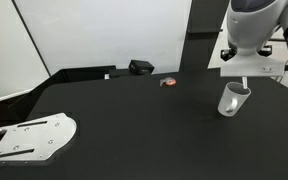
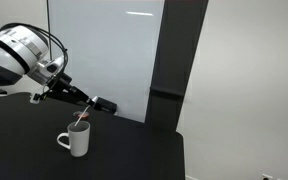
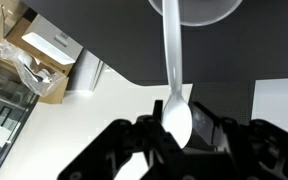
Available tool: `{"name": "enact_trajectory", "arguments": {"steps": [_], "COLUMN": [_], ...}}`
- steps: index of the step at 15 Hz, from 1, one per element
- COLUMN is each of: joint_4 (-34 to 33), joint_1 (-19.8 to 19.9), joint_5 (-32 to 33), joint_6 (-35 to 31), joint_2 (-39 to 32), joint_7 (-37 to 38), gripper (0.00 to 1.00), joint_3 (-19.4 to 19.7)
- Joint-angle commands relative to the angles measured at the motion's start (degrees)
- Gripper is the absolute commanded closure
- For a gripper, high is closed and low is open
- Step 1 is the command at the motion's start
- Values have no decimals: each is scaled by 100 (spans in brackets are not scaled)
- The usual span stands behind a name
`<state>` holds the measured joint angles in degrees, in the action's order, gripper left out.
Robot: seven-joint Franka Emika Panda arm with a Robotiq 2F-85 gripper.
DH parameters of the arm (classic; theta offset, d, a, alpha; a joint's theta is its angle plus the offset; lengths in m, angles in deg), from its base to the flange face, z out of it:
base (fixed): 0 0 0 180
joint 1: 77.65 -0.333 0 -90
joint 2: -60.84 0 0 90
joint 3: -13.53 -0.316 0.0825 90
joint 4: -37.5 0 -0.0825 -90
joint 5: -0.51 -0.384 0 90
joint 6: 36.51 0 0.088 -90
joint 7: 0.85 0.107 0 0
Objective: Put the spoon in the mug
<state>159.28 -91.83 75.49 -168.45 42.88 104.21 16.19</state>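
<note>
The spoon comes down in my gripper toward the white mug's opening (image 1: 238,88) (image 3: 197,7) next. My gripper opens there, since the spoon's handle points down into the mug's rim beneath its held bowl end.
The white mug (image 1: 231,100) stands on the black table in both exterior views, its handle towards the left in one (image 2: 76,141). My gripper (image 1: 246,74) hangs just above it and is shut on the bowl end of the white spoon (image 3: 176,108). The spoon's straight handle points down towards the mug's opening (image 3: 199,10) in the wrist view. In an exterior view the spoon (image 2: 81,119) appears to reach the mug's rim. I cannot tell whether the tip is inside.
A small red and grey object (image 1: 169,82) and a black box (image 1: 141,67) lie near the table's far edge. A white metal bracket (image 1: 29,138) lies at the front corner. A white wall panel stands behind the table.
</note>
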Motion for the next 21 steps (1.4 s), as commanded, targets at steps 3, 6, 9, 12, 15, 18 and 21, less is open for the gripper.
{"name": "enact_trajectory", "arguments": {"steps": [3, 6, 9, 12, 15, 18, 21], "joint_4": [269, 292, 294, 283, 282, 329, 403], "joint_1": [413, 559, 650, 729, 799, 802, 799], "joint_5": [1180, 1530, 1853, 1936, 1737, 1486, 827], "joint_6": [-333, -526, -624, -628, -647, -634, -847], "joint_2": [17, -130, -306, -463, -464, -224, 84], "joint_7": [1558, 2057, 2469, 2600, 2407, 2082, 1305], "gripper": [91, 91, 91, 41, 28, 8, 0], "joint_3": [-324, -473, -578, -673, -754, -871, -1054]}}
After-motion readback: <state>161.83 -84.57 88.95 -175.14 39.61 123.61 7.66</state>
